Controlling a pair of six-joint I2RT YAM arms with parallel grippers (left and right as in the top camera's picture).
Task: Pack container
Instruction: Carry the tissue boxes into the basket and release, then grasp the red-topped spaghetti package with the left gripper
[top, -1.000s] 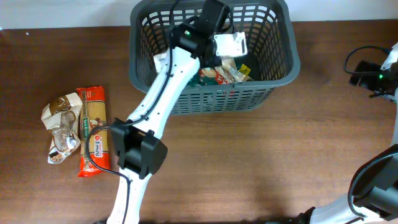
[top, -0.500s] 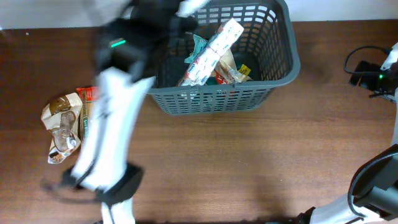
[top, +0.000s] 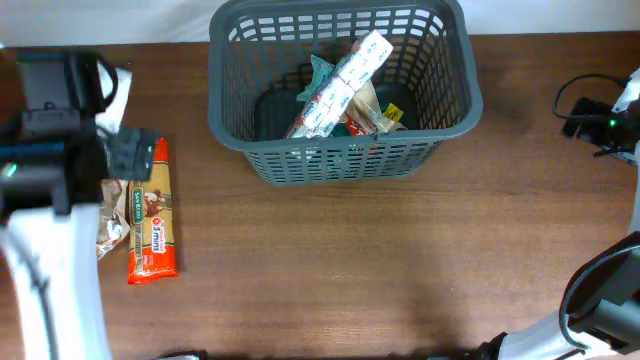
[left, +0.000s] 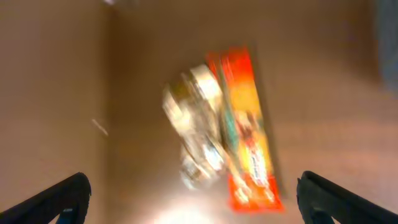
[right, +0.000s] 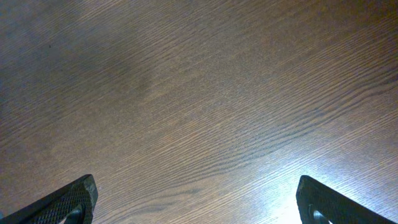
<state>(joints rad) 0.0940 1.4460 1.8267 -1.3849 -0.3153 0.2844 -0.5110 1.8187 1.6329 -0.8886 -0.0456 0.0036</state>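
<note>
The middle of the orange spaghetti packet, still outside the basket, lies below my left gripper, which moves down next and closes its open fingers astride the packet's width.
The dark grey basket stands at the back middle of the table. Inside it lie a long white packet leaning diagonally and other food packets. An orange spaghetti packet lies on the table at the left, with a clear crinkly bag beside it, partly hidden under my left arm. In the blurred left wrist view the orange packet and the clear bag lie below my left gripper, which is open and empty above them. My right gripper is open over bare wood.
The left arm covers the far left of the table. The right arm with its cable sits at the right edge.
My left arm has swung from the basket, where it left the long white packet, over to the left above the spaghetti packet and the clear bag. The right arm has not moved.
</note>
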